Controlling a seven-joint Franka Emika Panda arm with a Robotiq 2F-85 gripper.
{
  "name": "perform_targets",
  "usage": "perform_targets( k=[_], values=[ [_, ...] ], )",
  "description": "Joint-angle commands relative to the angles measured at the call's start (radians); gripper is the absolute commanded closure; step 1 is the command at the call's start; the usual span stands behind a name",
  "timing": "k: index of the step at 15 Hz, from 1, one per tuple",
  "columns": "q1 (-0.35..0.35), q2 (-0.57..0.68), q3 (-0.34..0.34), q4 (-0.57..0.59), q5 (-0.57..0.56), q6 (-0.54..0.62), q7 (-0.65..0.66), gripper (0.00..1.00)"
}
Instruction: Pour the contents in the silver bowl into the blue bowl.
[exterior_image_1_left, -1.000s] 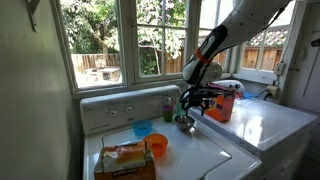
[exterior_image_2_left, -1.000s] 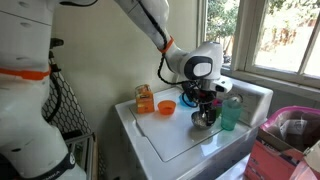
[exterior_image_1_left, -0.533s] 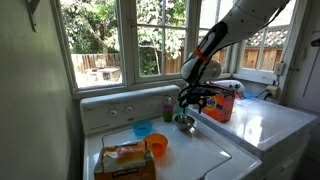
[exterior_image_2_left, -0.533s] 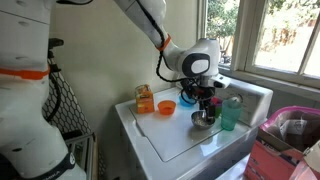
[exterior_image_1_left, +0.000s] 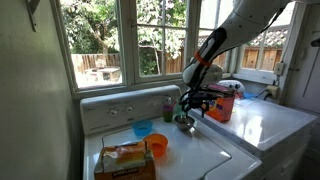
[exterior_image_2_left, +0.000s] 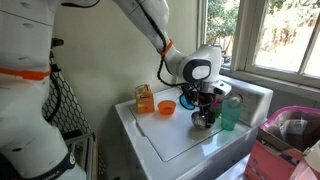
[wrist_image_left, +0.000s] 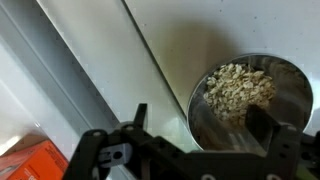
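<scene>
My gripper needs to go down slightly onto the silver bowl's rim (exterior_image_1_left: 191, 119) (wrist_image_left: 189, 110) and close.
The silver bowl (wrist_image_left: 240, 100) holds pale oat-like flakes and stands on the white washer top; it shows in both exterior views (exterior_image_1_left: 184, 123) (exterior_image_2_left: 203, 121). My gripper (wrist_image_left: 203, 120) is open just above it. One finger is outside the bowl's left rim and the other over its inside. In both exterior views the gripper (exterior_image_1_left: 190, 104) (exterior_image_2_left: 206, 104) hangs directly over the bowl. The light-blue bowl (exterior_image_1_left: 143, 128) sits further along the washer top, near the control panel, apart from the gripper.
An orange plastic bowl (exterior_image_1_left: 157, 146) (exterior_image_2_left: 166, 106) and a package (exterior_image_1_left: 125, 160) lie near the blue bowl. A green cup (exterior_image_1_left: 168, 105) (exterior_image_2_left: 231, 112) stands close by the silver bowl. An orange box (exterior_image_1_left: 222, 102) sits on the neighbouring machine. Windows are behind.
The gripper has dipped slightly toward the silver bowl. The bowls have not moved.
</scene>
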Motion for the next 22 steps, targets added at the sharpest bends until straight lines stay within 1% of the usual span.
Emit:
perform_targets(
  k=[1,4,5,6,8,9,15,16,22],
  values=[
    [-0.005,0.051,0.001,0.020,0.022,0.015,0.008,0.00],
    [-0.011,0.074,0.005,0.027,0.038,0.015,-0.001,0.08],
    [-0.012,0.080,0.006,0.029,0.044,0.016,-0.001,0.15],
    [-0.013,0.084,0.006,0.031,0.050,0.017,-0.003,0.26],
    [-0.014,0.090,0.006,0.035,0.057,0.021,-0.003,0.40],
    [-0.014,0.092,0.007,0.038,0.062,0.022,-0.004,0.51],
    [-0.013,0.090,0.006,0.038,0.072,0.033,-0.006,0.95],
    [-0.012,0.089,0.005,0.038,0.072,0.037,-0.004,1.00],
    [-0.002,0.071,-0.002,0.039,0.060,0.042,0.004,1.00]
  ],
)
